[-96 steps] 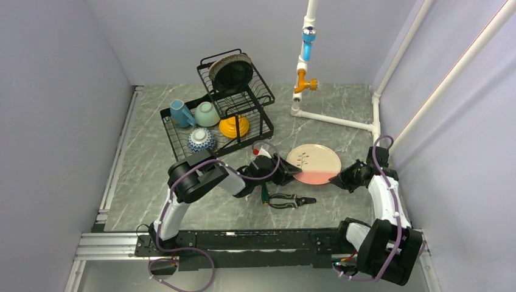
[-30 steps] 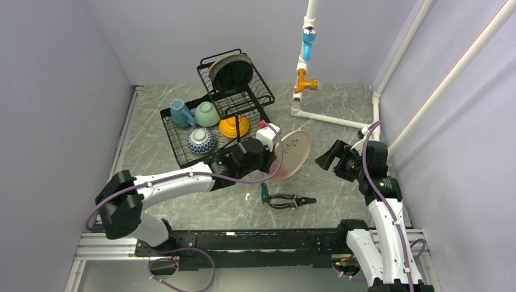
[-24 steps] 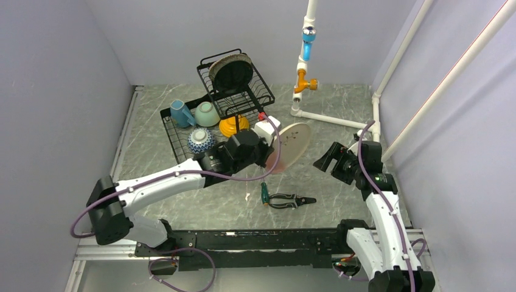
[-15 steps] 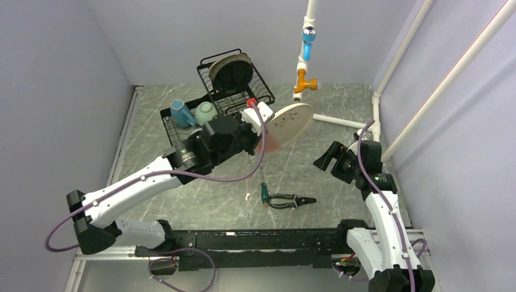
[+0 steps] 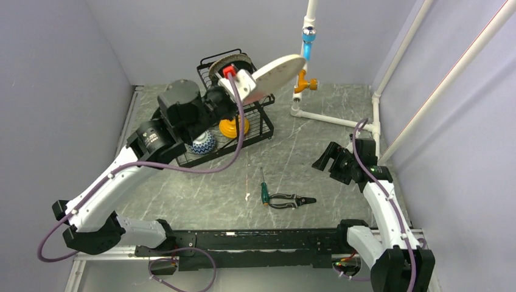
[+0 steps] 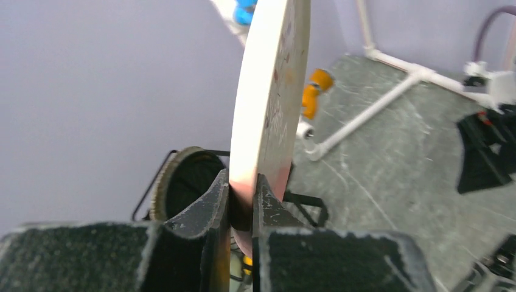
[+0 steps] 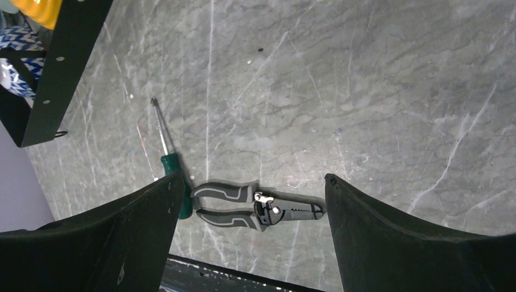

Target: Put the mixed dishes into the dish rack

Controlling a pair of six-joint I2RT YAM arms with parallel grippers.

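Note:
The near side of the raised basket is below my left gripper. I will lower the gripper next, shifting left in the top view, and let go of the pink-cream plate into that side.
My left gripper (image 5: 242,85) is shut on the lower rim of the pink-cream leaf-sprig plate (image 5: 278,68), which it holds on edge high above the raised basket of the black wire dish rack (image 5: 243,143). In the left wrist view the plate (image 6: 274,91) stands upright, pinched in the left gripper (image 6: 241,177). Behind it a black plate (image 6: 185,185) stands in the basket. The orange bowl (image 5: 230,128) and the blue-white zigzag bowl (image 5: 201,145) sit in the lower tray. My left arm hides the rest of the tray. My right gripper (image 5: 325,161) hangs open over the table to the right, holding nothing.
A green-handled screwdriver (image 5: 264,190) and black pliers (image 5: 291,199) lie on the marble table in front of the rack. In the right wrist view the pliers (image 7: 243,204) show between the open fingers. A white pipe frame (image 5: 302,67) with blue and orange fittings stands just right of the lifted plate.
My left arm has swung the plate up and back, from beside the rack to high over its raised basket. The right gripper has stayed about where it was, but has opened.

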